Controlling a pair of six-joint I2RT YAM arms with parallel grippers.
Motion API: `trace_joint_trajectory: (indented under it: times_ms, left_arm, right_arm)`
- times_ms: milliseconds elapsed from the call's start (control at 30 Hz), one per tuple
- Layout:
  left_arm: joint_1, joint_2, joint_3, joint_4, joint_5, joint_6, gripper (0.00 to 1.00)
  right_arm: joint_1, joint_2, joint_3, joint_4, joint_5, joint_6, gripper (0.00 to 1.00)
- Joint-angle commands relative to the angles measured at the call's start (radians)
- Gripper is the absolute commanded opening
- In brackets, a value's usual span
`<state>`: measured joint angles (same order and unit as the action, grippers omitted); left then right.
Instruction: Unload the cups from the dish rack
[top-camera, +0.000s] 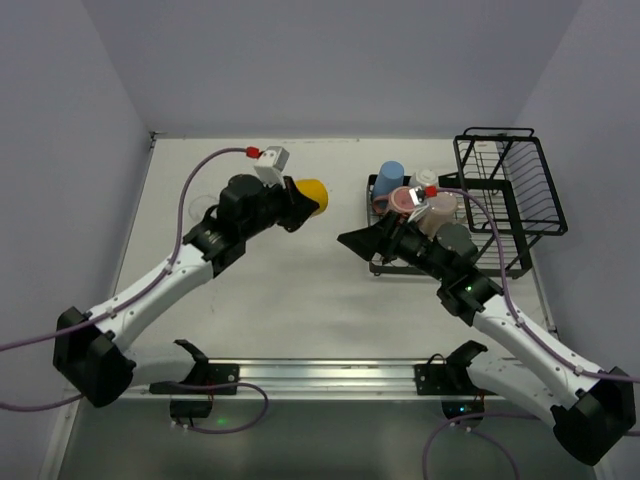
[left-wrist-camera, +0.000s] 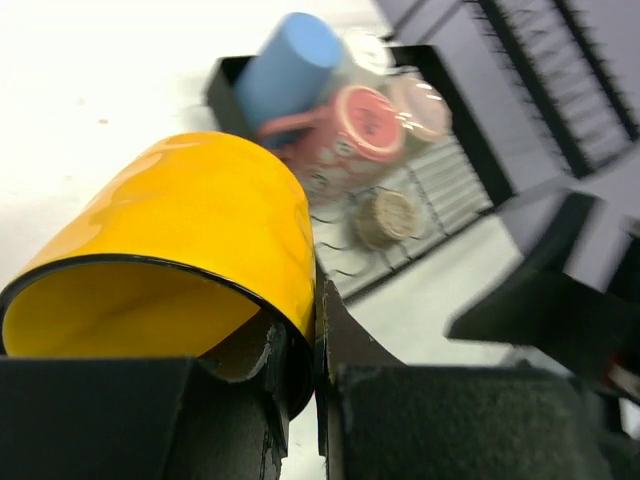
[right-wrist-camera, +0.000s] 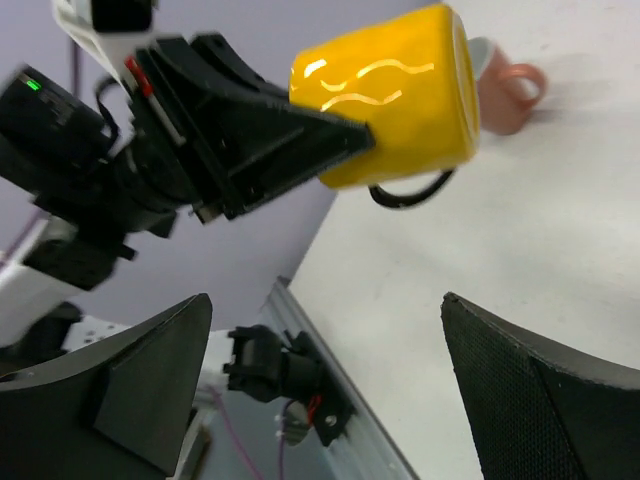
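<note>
My left gripper tips its fingers downward and lowers the yellow mug (top-camera: 311, 195) upright next, since bare tabletop lies below.
My left gripper (top-camera: 292, 203) is shut on the wall of a yellow mug (top-camera: 311, 195) with a black handle and holds it above the table, left of the dish rack. In the left wrist view one finger is inside the mug (left-wrist-camera: 190, 220) and one outside. The right wrist view shows the mug (right-wrist-camera: 400, 95) too. The black wire dish rack has a flat tray (top-camera: 378, 266) and a taller basket (top-camera: 512, 190). On the tray stand a blue cup (top-camera: 390, 177), a pink mug (top-camera: 405, 200), a beige cup (top-camera: 440, 212) and others. My right gripper (top-camera: 358, 240) is open and empty beside the tray.
A pink mug (right-wrist-camera: 508, 85) sits on the table behind the yellow mug in the right wrist view. The metal rail (top-camera: 320, 372) runs along the near table edge. Grey walls enclose the table on the left, back and right.
</note>
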<state>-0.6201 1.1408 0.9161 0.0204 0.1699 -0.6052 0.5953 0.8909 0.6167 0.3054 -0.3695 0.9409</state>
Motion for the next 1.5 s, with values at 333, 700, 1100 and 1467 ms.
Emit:
trace_joint_trajectory:
  times_ms: [333,700,1100,1467]
  left_arm:
    - [0.006,0.643,0.688,-0.531,-0.38,0.318,0.0]
    - [0.048,0.89,0.845,-0.617,-0.4,0.272,0.0]
    - [0.108,1.034,0.989,-0.746,-0.374,0.315,0.19]
    - [0.123,0.979,0.968,-0.718,-0.343,0.326,0.55]
  right_arm:
    - [-0.002,-0.124,0.126,-0.476,0.222,-0.359,0.99]
    - [-0.003,-0.175,0.098,-0.517,0.228,-0.389,0.99]
    - [-0.002,-0.213,0.098,-0.545,0.323,-0.402,0.99]
    - [-0.006,-0.153,0.187,-0.67,0.616,-0.47,0.99]
